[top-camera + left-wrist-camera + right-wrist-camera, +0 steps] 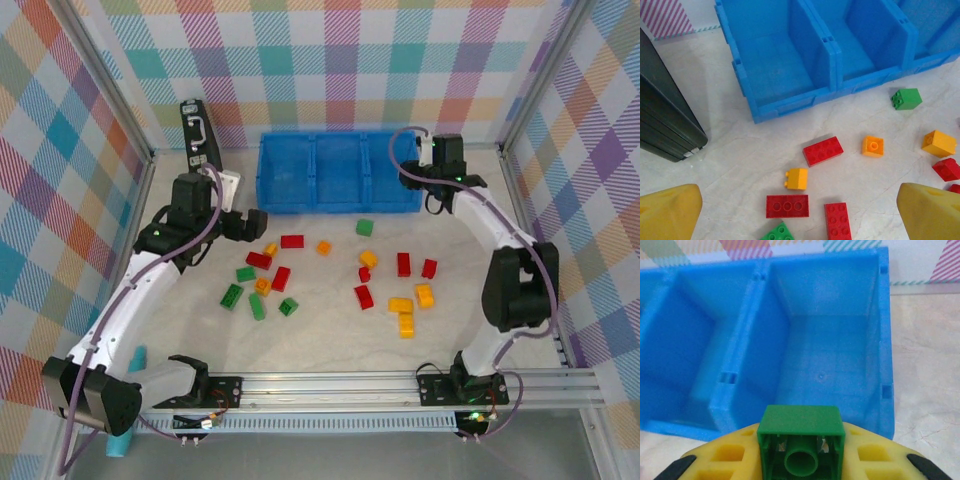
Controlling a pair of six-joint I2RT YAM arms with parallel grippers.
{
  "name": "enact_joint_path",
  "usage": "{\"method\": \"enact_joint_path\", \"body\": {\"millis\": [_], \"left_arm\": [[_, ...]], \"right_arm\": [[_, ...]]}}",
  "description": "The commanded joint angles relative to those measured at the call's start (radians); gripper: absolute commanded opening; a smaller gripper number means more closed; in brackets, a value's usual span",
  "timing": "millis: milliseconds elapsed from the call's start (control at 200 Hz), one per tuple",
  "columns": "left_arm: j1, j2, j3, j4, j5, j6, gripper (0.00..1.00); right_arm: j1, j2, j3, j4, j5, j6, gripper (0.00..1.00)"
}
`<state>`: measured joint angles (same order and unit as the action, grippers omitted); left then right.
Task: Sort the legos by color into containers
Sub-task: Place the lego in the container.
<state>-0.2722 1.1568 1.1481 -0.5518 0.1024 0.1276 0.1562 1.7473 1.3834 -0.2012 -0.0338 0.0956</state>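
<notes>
The green lego goes down and outward past the end container's near side next, and my right gripper releases it. The end container's empty bottom lies below and outward of my gripper.
My right gripper (801,452) is shut on a green lego (801,421), held above the near wall of the rightmost container (830,360) of the blue bin (340,205). My left gripper (799,200) is open above the table, in front of the bin's left end (775,107), with nothing between its yellow fingers (670,212). Under it lie a yellow lego (797,178), red legos (822,150) (787,206) (837,220), an orange one (872,146) and a green one (906,98). Several more legos (400,305) are scattered across the table's middle.
A black case (200,135) with a silver handle stands left of the bin, close to my left arm; its side (665,125) is at the left of the left wrist view. Checked walls enclose the table. A teal object (137,357) lies near the left base.
</notes>
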Motion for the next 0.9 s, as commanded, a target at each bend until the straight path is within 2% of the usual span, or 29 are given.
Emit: {"method": "enact_joint_path", "body": {"millis": [0, 150, 470, 895], "left_arm": [[0.01, -0.002, 0.004, 0.035, 0.038, -0.002, 1.0], [0.01, 0.013, 0.012, 0.023, 0.037, 0.0, 1.0], [0.01, 0.016, 0.004, 0.023, 0.06, -0.002, 1.0], [0.01, 0.006, -0.004, 0.02, 0.012, -0.011, 1.0]], "right_arm": [[-0.002, 0.076, 0.046, 0.06, 0.039, -0.039, 0.25], [0.0, 0.183, 0.107, 0.082, 0.029, -0.016, 0.25], [0.026, 0.301, 0.233, 0.074, 0.067, -0.017, 0.25], [0.073, 0.393, 0.307, 0.052, 0.143, -0.028, 0.35]]}}
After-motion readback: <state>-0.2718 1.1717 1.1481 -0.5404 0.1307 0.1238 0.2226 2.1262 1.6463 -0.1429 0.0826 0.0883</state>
